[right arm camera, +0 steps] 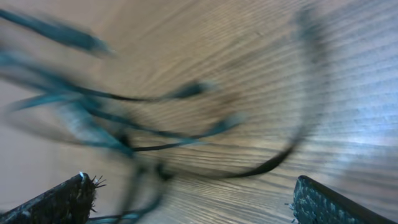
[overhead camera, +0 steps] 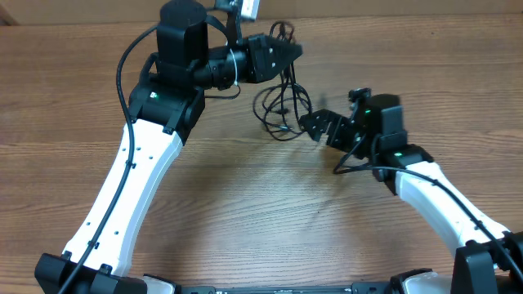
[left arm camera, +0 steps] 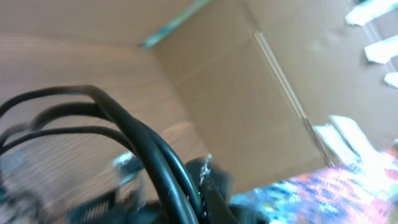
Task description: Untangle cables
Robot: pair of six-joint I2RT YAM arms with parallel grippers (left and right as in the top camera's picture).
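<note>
I next need to move my left gripper down and to the left in the overhead view, to the bare wood beside the loops. I need to bring the strands down there and then release them.
The cables point(overhead camera: 282, 106) are a small bunch of thin black loops hanging above the wooden table, with strands rising to my left gripper point(overhead camera: 292, 52). In the left wrist view the left gripper point(left arm camera: 200, 190) is shut on black cable strands point(left arm camera: 124, 121) that run out to the left. My right gripper point(overhead camera: 312, 124) is low at the right edge of the bunch. In the right wrist view its fingers point(right arm camera: 193, 202) are wide apart and empty, with blurred cable strands point(right arm camera: 124, 134) hanging just ahead above the wood. Blurred plug tips can be made out.
The wooden table point(overhead camera: 245, 196) stretches in front of the cables. A brown cardboard wall point(left arm camera: 249, 93) stands behind the table. A white part of my left arm point(overhead camera: 248, 8) is at the back edge. A thick black arm wire point(overhead camera: 122, 73) loops beside the left arm.
</note>
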